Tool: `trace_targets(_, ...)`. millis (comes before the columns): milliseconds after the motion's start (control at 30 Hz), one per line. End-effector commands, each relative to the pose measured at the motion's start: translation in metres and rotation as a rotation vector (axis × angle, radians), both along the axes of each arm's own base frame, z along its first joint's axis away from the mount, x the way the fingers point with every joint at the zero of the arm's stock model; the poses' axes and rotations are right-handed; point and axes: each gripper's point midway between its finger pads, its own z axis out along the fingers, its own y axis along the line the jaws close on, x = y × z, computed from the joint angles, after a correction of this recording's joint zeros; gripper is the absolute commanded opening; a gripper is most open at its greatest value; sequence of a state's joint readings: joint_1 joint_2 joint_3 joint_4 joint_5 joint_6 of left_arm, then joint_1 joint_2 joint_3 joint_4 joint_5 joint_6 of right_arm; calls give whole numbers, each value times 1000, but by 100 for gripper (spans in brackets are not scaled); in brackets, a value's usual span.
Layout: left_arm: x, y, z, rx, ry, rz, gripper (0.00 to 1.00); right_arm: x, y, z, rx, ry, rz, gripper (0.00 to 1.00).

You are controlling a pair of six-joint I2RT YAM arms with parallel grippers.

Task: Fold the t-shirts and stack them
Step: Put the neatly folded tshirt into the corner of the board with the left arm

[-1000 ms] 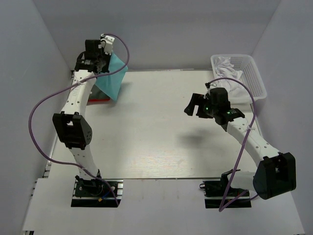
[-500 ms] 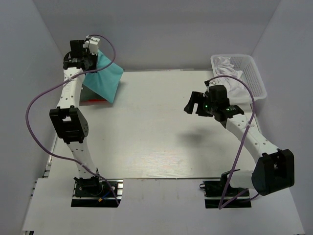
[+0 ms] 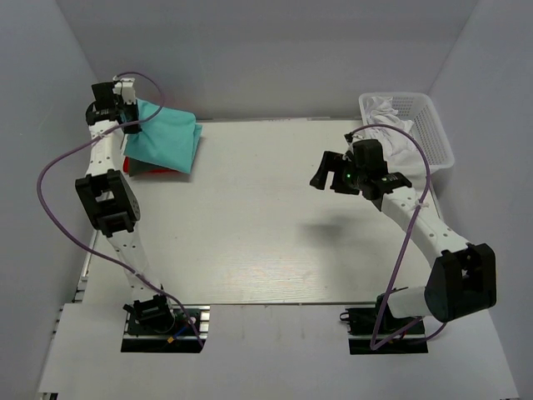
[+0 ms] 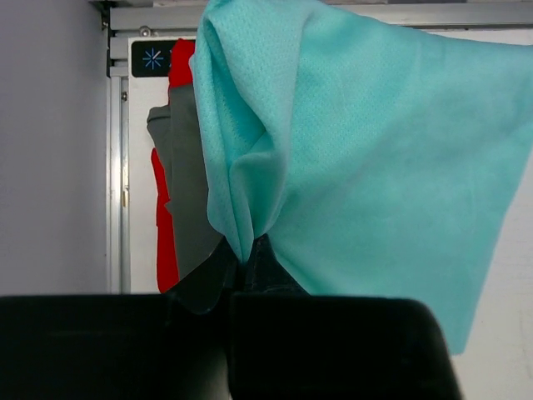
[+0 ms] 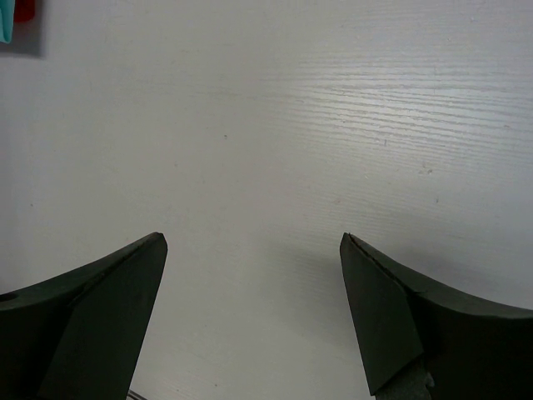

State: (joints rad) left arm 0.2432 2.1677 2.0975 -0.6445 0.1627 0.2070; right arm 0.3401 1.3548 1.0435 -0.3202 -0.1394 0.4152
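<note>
My left gripper should first go down to the stack's wall-side edge and then open, to get the pinched edge of the mint-teal t-shirt onto the dark grey shirt (image 4: 190, 208).
My left gripper (image 3: 132, 115) is shut on the mint-teal t-shirt (image 3: 165, 143) at the table's far left corner. The shirt hangs folded from the jaws and drapes over a stack there. In the left wrist view the teal cloth (image 4: 375, 167) is pinched between my fingertips (image 4: 248, 254), with the dark grey shirt (image 4: 190, 208) and the red shirt (image 4: 166, 242) lying beneath it. A red edge (image 3: 129, 167) shows under the teal in the top view. My right gripper (image 3: 326, 173) is open and empty, held above the table's right middle; its wrist view (image 5: 254, 242) shows bare table, with a bit of teal and red at the top left corner.
A white lattice basket (image 3: 433, 125) with white cloth (image 3: 385, 112) inside stands at the far right corner, behind my right arm. The grey walls close in on the left, back and right of the table (image 3: 250, 225).
My left gripper has moved left and down with the teal shirt, which now lies lower and flatter over the stack. My right gripper has shifted slightly left.
</note>
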Motion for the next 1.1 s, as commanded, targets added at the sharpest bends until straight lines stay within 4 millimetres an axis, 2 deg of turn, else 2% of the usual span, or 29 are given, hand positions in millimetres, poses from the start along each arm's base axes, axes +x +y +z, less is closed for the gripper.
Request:
trace_targets(0,15,10,13,-37,-78,1,0,9,4,17,28,-33,-2,90)
trace_targets(67,20,11,1,-49,-74,9,0,10,4,16,30,-28,-3,90)
trace_targets(133,19,25,-11,-65,-55,41,0,11,4,16,29,-22,-10,90)
trace_targets(200,20,27,-26,-73,-30,59,0,11,5,16,32,-19,-11,90)
trace_targets(233,18,32,-26,-89,-30,83,0,11,4,16,28,-20,-10,90)
trace_targets(300,19,43,-41,-102,-13,129,0,11,5,15,31,-15,-8,90)
trace_targets(433,18,54,-51,-150,-4,186,0,11,8,13,42,-3,0,90)
trace_targets(467,17,57,-51,-145,-3,210,9,10,9,13,44,0,4,90)
trace_targets(500,17,59,-52,-146,-2,229,45,10,9,12,44,4,5,90)
trace_targets(533,15,64,-52,-139,-1,267,64,11,10,11,45,8,5,90)
trace_targets(567,13,66,-54,-139,8,286,99,10,9,12,49,9,6,90)
trace_targets(600,12,67,-45,-136,-7,300,99,9,11,11,48,9,16,90)
trace_targets(633,11,72,-45,-126,-7,330,99,10,11,12,52,4,17,90)
trace_targets(700,10,74,-24,-140,-39,368,99,8,14,13,58,3,29,90)
trace_targets(733,6,79,-27,-133,-25,416,99,9,14,15,64,2,31,90)
trace_targets(767,3,79,-15,-150,-43,445,99,9,15,15,64,2,33,90)
trace_targets(833,-1,80,-5,-164,-60,480,99,7,15,15,69,-1,38,90)
trace_targets(867,-4,78,-7,-181,-53,494,99,7,16,16,73,-6,42,90)
trace_targets(967,-10,71,3,-185,-56,512,99,3,18,18,82,-19,62,90)
trace_targets(1000,-13,72,-4,-191,-41,533,99,3,17,19,83,-24,61,90)
trace_targets(1067,-9,63,6,-194,-87,454,99,-1,17,18,82,-31,74,90)
